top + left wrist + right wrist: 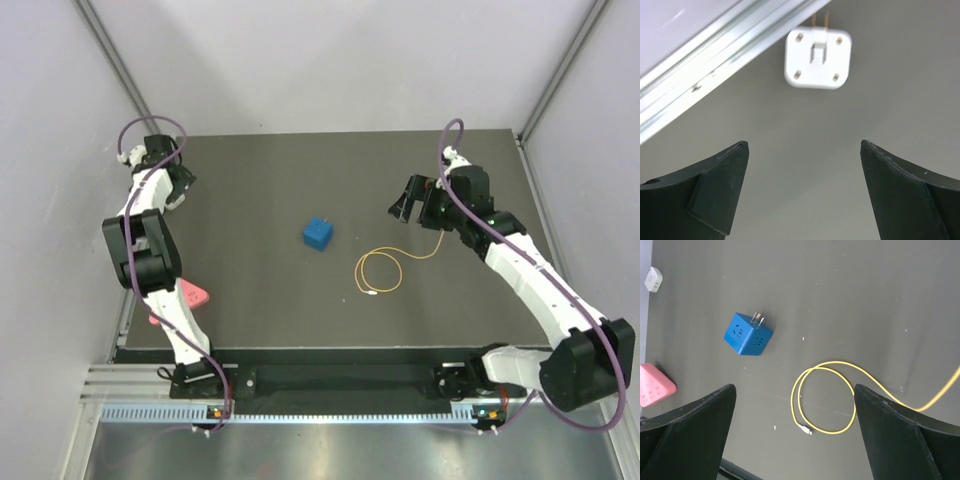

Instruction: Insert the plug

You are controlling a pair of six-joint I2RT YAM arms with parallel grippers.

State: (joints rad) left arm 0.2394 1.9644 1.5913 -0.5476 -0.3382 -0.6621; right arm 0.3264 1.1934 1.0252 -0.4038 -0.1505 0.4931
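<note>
I will lower my left gripper toward the white adapter by the metal bar until the adapter's sides are between its fingers, because the adapter is beyond them.
A thin yellow cable (358, 272) lies coiled on the dark table, also in the right wrist view (832, 363). Its free end carries a small silver-white connector (805, 429). The other end runs off under my right arm. No yellow block plug shows in any view. A blue cube socket (318, 234) with metal prongs lies left of the coil and shows in the right wrist view (747, 334). My right gripper (410, 210) is open and empty above the cable (794, 387). My left gripper (172, 182) is open and empty at the far left (804, 145).
A white square adapter (817, 58) with two prongs lies ahead of the left gripper, by the metal rail at the table's left edge; it shows small in the right wrist view (653, 279). A pink block (190, 296) lies at the near left edge.
</note>
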